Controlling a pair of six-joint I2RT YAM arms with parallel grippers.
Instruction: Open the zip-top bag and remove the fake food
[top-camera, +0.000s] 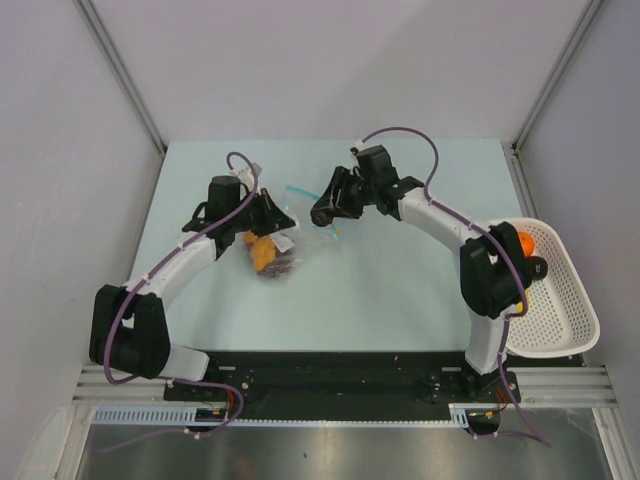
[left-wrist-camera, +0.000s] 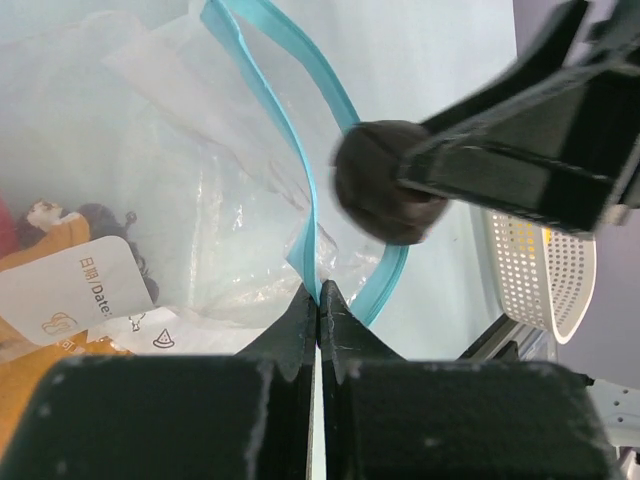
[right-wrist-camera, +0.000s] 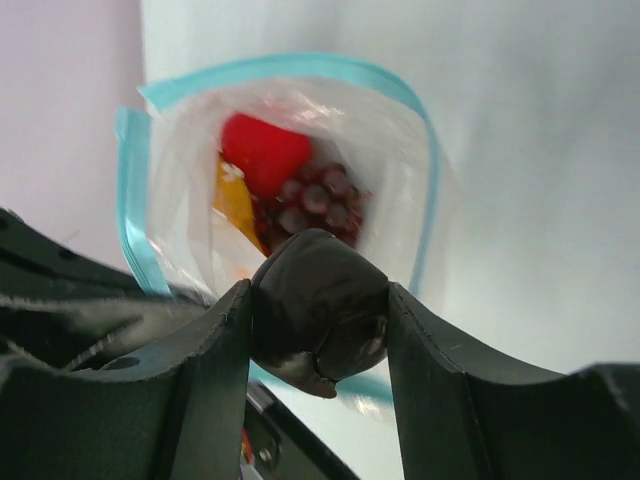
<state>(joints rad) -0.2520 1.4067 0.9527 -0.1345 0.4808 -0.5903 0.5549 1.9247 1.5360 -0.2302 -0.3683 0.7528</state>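
I will next move the dark brown piece of fake food in my right gripper, already outside the bag's opening, back and across to the white basket (top-camera: 550, 304), then down inside it.
The zip-top bag (top-camera: 278, 250) lies open on the table, its teal strip (left-wrist-camera: 296, 140) gaping. My left gripper (left-wrist-camera: 319, 295) is shut on that strip at the bag's mouth edge. The right gripper (right-wrist-camera: 318, 292) is shut on a dark brown piece of fake food (right-wrist-camera: 318, 315), held just outside the mouth; the left wrist view shows the same dark piece (left-wrist-camera: 385, 195). Still inside the bag (right-wrist-camera: 400, 170) are a red ball (right-wrist-camera: 262, 150), a purple grape cluster (right-wrist-camera: 315, 200) and a yellow piece (right-wrist-camera: 235, 200). From above, orange food (top-camera: 260, 252) shows through the plastic.
A white perforated basket (top-camera: 562, 300) sits at the table's right edge, holding an orange ball (top-camera: 524, 241) and a dark piece beside it. The pale table (top-camera: 400, 290) is walled on three sides. The basket (left-wrist-camera: 540, 275) also shows behind my right fingers.
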